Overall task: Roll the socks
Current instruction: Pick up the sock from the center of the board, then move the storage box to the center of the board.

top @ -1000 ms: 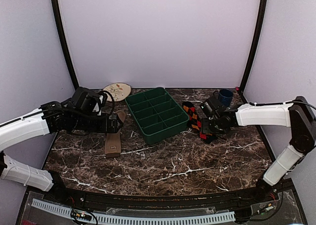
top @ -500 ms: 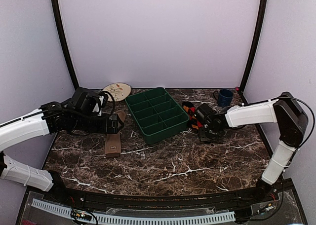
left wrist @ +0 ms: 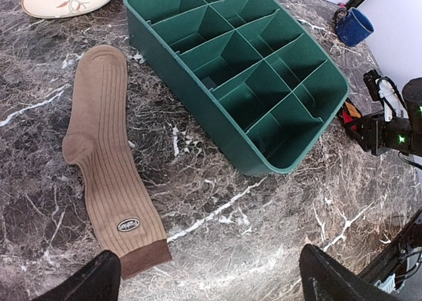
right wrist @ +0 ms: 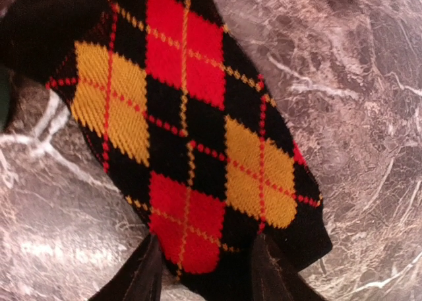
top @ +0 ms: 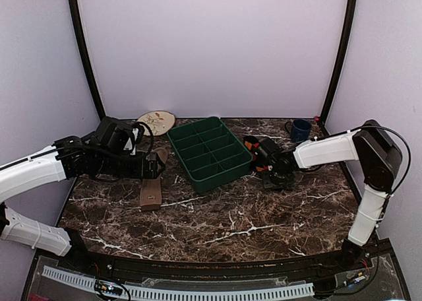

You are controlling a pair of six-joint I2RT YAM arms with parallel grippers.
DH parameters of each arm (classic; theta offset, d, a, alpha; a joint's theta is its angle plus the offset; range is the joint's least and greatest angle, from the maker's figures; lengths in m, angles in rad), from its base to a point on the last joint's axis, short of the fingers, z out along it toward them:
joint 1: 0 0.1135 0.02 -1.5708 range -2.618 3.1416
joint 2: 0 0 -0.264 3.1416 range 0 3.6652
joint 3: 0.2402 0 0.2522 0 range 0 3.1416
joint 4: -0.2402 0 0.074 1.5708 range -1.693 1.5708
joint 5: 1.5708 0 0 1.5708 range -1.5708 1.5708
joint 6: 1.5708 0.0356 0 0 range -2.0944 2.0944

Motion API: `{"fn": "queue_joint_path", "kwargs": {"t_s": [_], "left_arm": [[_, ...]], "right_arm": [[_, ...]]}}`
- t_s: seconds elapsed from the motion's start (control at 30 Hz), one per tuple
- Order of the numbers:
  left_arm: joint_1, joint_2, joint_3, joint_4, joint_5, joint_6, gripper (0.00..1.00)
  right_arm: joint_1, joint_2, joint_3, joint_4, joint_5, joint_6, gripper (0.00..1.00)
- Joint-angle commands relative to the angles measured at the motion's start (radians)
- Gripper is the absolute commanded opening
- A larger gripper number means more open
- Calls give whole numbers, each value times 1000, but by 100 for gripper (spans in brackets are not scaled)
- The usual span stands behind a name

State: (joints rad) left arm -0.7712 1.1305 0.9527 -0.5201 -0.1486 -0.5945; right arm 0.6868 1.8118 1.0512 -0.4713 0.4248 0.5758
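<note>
My left gripper moves across and down onto the tray's rim by the brown sock next, since that rim lies below and to the gripper's right in the top view.
The tan-brown sock [left wrist: 109, 175] lies flat on the marble, its dark cuff nearest my left gripper [left wrist: 211, 278], which hovers open above the cuff end and touches nothing. From above, that sock [top: 151, 190] shows below the left gripper [top: 153, 164]. The black argyle sock [right wrist: 191, 136] lies flat beside the tray. My right gripper [right wrist: 204, 274] is down on one end of it, jaws apart, with a strip of the fabric between the two fingers. The top view shows only a bit of that sock [top: 252, 147] past the right gripper [top: 269, 164].
A green divided tray [top: 217, 184] stands between the two socks, its compartments empty. A round beige plate [top: 157, 121] lies at the back left. A blue mug [top: 301, 129] stands at the back right. Black frame posts rise at both back corners.
The right arm has come down onto the argyle sock, and its jaws have narrowed over the sock's end. The left arm and the tan sock have not moved.
</note>
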Motion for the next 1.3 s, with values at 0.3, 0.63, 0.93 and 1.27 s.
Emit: {"fn": "queue_joint_path", "kwargs": {"t_s": [0.3, 0.63, 0.93, 1.27], "left_arm": [[10, 92, 29, 19, -11, 83, 99], [14, 328, 193, 34, -32, 213, 99], [24, 481, 303, 51, 6, 233, 99], [37, 665, 447, 3, -46, 200, 93]], "right_arm": [[-21, -2, -41, 1, -140, 40, 2], [-17, -175, -140, 4, -236, 125, 0], [85, -365, -272, 0, -269, 289, 0], [305, -475, -364, -1, -218, 526, 0]]}}
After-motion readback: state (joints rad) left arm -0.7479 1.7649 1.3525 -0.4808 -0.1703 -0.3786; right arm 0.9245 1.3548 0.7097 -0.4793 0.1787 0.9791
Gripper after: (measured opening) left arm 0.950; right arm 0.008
